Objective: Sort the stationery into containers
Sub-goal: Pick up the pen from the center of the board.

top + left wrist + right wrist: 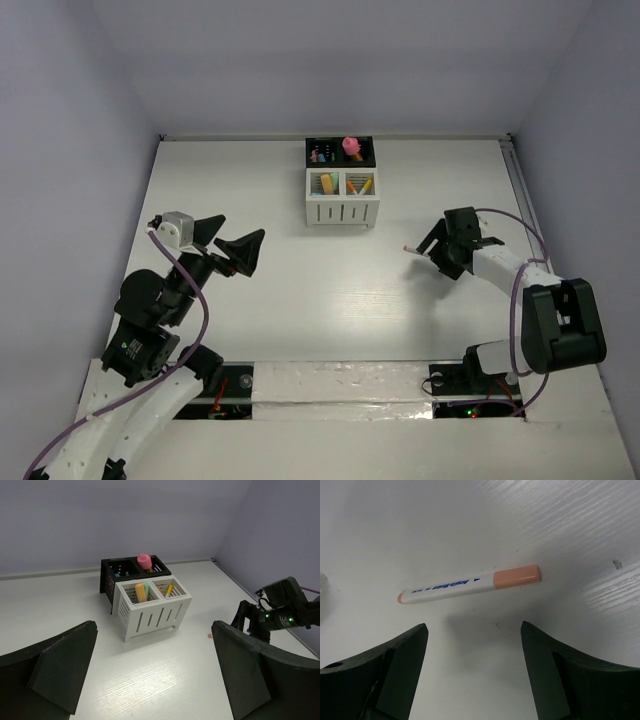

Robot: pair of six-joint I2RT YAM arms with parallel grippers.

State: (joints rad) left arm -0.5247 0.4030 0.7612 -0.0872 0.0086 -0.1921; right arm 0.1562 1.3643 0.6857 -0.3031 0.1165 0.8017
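My right gripper will move next toward the top in the wrist view, onto the marker's pale orange cap, because the cap is just past the open fingers there.
A white marker with a pale orange cap (470, 584) lies flat on the table, just beyond the tips of my open, empty right gripper (474, 630). From above it shows as a small pink stick (410, 248) left of the right gripper (432, 250). The containers stand at the back middle: a black block (339, 150) holding a thick pink piece (351, 146), joined to a white slatted block (342, 197) with orange and green sticks inside. My left gripper (232, 243) is open and empty, left of the containers, which show in its wrist view (150, 606).
The enclosure's lavender walls surround the white table (300, 290). A padded white strip (340, 385) runs along the near edge between the arm bases. The right arm (280, 612) shows at the right of the left wrist view.
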